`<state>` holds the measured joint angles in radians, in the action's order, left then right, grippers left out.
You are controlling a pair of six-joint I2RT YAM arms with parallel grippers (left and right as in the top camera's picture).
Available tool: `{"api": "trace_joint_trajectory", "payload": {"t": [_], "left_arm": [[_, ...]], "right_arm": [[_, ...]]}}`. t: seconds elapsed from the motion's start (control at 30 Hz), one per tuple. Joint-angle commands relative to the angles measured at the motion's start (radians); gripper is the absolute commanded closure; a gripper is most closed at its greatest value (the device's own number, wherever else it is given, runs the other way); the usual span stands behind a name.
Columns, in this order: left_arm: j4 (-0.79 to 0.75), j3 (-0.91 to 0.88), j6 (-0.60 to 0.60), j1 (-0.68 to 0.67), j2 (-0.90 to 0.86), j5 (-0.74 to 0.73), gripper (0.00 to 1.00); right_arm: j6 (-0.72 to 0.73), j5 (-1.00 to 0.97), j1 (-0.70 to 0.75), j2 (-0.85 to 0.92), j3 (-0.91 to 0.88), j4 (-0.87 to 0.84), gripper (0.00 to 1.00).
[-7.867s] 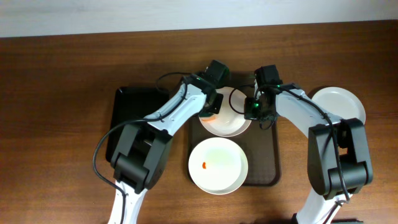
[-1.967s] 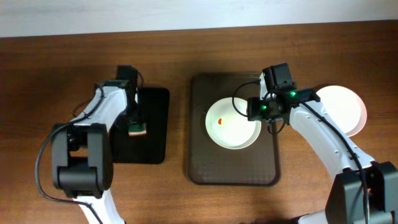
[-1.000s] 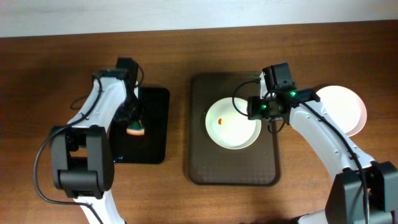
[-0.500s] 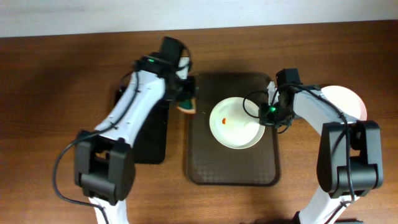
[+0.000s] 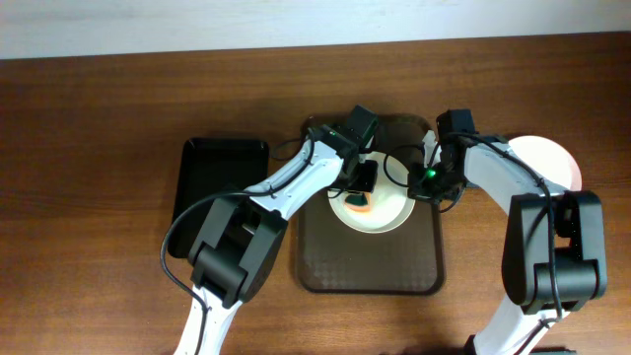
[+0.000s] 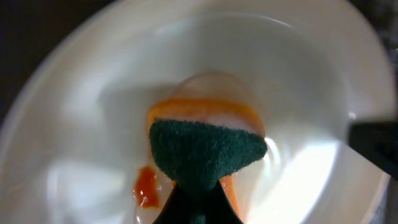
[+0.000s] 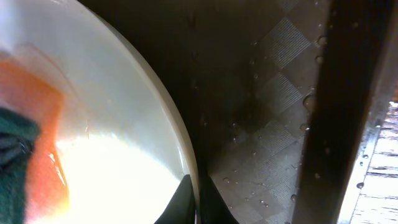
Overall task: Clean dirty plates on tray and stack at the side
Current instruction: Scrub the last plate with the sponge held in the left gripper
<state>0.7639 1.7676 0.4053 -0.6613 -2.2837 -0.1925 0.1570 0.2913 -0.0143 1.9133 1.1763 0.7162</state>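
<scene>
My left gripper wipes the remaining orange-red smear next, lifts off the plate, crosses to the smaller black tray (image 5: 221, 175), and lowers to release the sponge.
One white plate (image 5: 386, 212) lies on the dark brown tray (image 5: 370, 266), with an orange-red smear (image 6: 147, 185) near its centre. My left gripper (image 5: 361, 185) is shut on a green and orange sponge (image 6: 208, 149) and presses it onto the plate's middle, just beside the smear. My right gripper (image 5: 426, 182) is shut on the plate's right rim (image 7: 189, 168), one finger inside and one outside. Another white plate (image 5: 547, 168) lies on the table to the right of the tray, partly hidden by my right arm.
A smaller black tray (image 5: 219, 182) lies to the left of the brown tray. Water drops sit on the brown tray's floor (image 7: 261, 93) next to its raised rim (image 7: 348, 93). Bare wooden table (image 5: 99, 118) surrounds both trays.
My left gripper has carried the sponge from the black tray to the right, over the brown tray's edge and down onto the plate's centre. My right gripper stays on the plate's rim.
</scene>
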Motion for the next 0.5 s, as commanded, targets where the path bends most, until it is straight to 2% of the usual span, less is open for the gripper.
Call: {"api": "trace_joint_trajectory", "payload": {"t": [0.0,0.13,0.2,0.27,0.37,0.47], "left_arm": [[0.071,0.031,-0.071,0.04,-0.045,0.397,1.0],[0.088,0.036,-0.12,-0.003,-0.045,0.752,1.0],[0.102,0.04,-0.12,-0.029,-0.045,0.842,1.0],[0.156,0.073,-0.113,-0.043,-0.045,0.855,1.0],[0.273,0.175,-0.04,-0.035,-0.044,0.839,1.0],[0.413,0.323,-0.005,0.001,-0.044,0.695,1.0]], "right_arm": [[0.006,-0.033,0.002,0.019,0.004,0.021,0.96],[0.009,-0.035,0.002,0.019,0.004,0.032,0.96],[0.016,-0.041,0.002,0.019,0.004,0.037,0.96],[0.016,-0.041,0.002,0.019,0.004,0.036,0.96],[0.016,-0.041,0.002,0.019,0.004,0.038,0.96],[0.016,-0.041,0.002,0.019,0.004,0.04,0.96]]}}
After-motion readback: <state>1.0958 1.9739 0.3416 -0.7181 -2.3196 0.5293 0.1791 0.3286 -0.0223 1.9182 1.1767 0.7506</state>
